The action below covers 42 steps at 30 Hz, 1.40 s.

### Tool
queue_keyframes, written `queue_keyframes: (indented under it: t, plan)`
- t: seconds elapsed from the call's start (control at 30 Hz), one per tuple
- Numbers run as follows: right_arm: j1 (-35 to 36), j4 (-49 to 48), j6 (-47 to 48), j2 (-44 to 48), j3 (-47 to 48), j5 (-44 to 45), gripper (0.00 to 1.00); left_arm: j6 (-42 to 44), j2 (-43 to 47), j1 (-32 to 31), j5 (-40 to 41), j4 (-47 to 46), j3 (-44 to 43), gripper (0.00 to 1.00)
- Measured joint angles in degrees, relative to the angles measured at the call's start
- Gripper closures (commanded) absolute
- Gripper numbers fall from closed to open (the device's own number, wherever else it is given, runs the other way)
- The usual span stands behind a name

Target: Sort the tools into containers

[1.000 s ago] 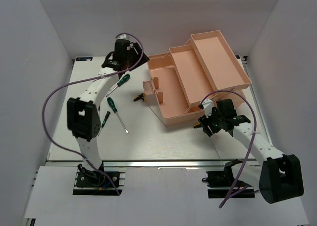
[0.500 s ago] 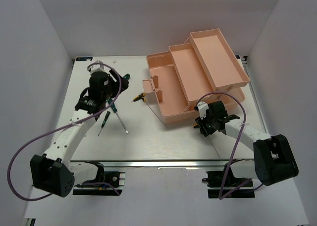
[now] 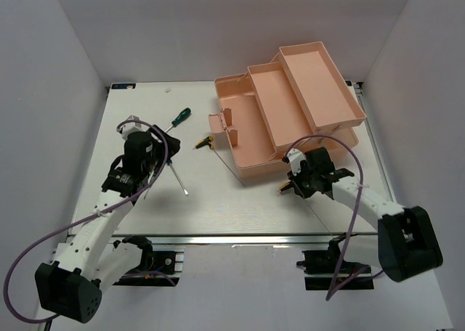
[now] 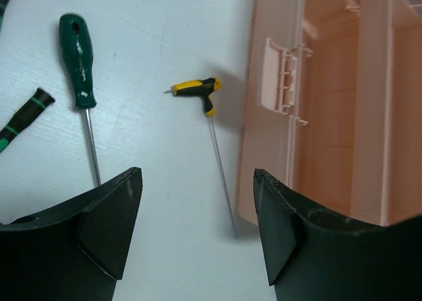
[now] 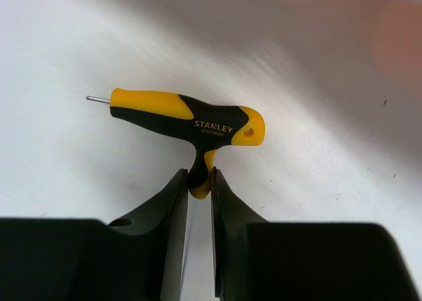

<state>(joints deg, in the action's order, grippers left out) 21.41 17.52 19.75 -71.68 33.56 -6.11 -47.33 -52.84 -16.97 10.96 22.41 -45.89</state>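
I will lift the key with my right gripper next, up and outward over the toolbox's empty middle tray (image 3: 280,100), then lower it and let go of the key's stem.
My right gripper (image 5: 199,175) (image 3: 290,184) is shut on the stem of a yellow-black T-handle key (image 5: 184,116) (image 3: 281,190), low over the table at the near corner of the pink toolbox (image 3: 290,106). My left gripper (image 4: 196,175) (image 3: 147,173) is open and holds nothing, high above the left of the table. Below it lie a second T-handle key (image 4: 198,90) (image 3: 203,142), a green-handled screwdriver (image 4: 76,57), a small dark screwdriver (image 4: 23,119) and another green-handled screwdriver (image 3: 180,117). The toolbox trays (image 4: 330,116) stand folded out.
White walls close in the table on the left, right and back. Purple cables (image 3: 43,244) loop off both arms. A hinged latch flap (image 4: 280,83) sticks out of the toolbox's left side. A metal rail (image 3: 232,238) runs along the near edge.
My right gripper has shut on the T-handle key's stem. The left arm has pulled back from the far left corner toward the near side, still open.
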Motion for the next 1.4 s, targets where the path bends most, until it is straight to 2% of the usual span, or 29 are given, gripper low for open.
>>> queue_keyframes:
  t: [0.23,0.37,0.5,0.63,0.77,1.0,1.23,1.27,1.3,1.37,1.4]
  plan:
    - [0.3,7.3,8.7,13.2,4.0,-15.7,1.00,-1.9,-6.4,0.0,-0.9,0.3,1.6,0.24]
    - [2.2,8.8,10.4,14.2,10.7,-23.8,1.00,-2.5,-10.9,0.0,-1.6,0.3,1.5,0.25]
    - [5.0,5.9,4.1,10.8,20.8,-25.5,1.00,-3.1,-14.6,0.0,-3.2,-0.5,1.1,0.26]
    - [6.1,3.0,-6.8,0.2,38.6,-19.0,1.00,-3.8,-19.2,0.0,-4.9,-1.6,-0.9,0.27]
    - [4.9,-0.7,-13.7,-15.2,59.4,-10.5,1.00,-4.3,-24.7,0.0,-6.2,-2.4,-3.8,0.27]
    - [2.1,-1.0,-15.5,-33.3,77.8,1.0,1.00,-4.6,-32.4,0.0,-7.0,-2.3,-8.8,0.28]
    - [-0.5,2.1,-11.2,-45.5,86.8,7.3,1.00,-4.7,-38.8,-0.7,-7.1,-1.4,-12.7,0.28]
    - [-0.8,2.8,-10.5,-46.6,87.3,7.6,0.96,-4.7,-39.7,-1.0,-7.1,-1.3,-13.5,0.28]
    - [-1.1,3.8,-10.0,-47.3,87.4,7.7,0.78,-4.7,-40.6,-1.4,-7.1,-1.1,-14.4,0.28]
    - [-1.4,5.3,-9.1,-47.7,86.7,7.6,0.59,-4.7,-42.6,-2.3,-7.0,-0.7,-16.6,0.28]
    - [-1.4,5.5,-8.9,-47.6,86.1,7.7,0.54,-4.7,-43.8,-2.8,-6.9,-0.5,-17.8,0.28]
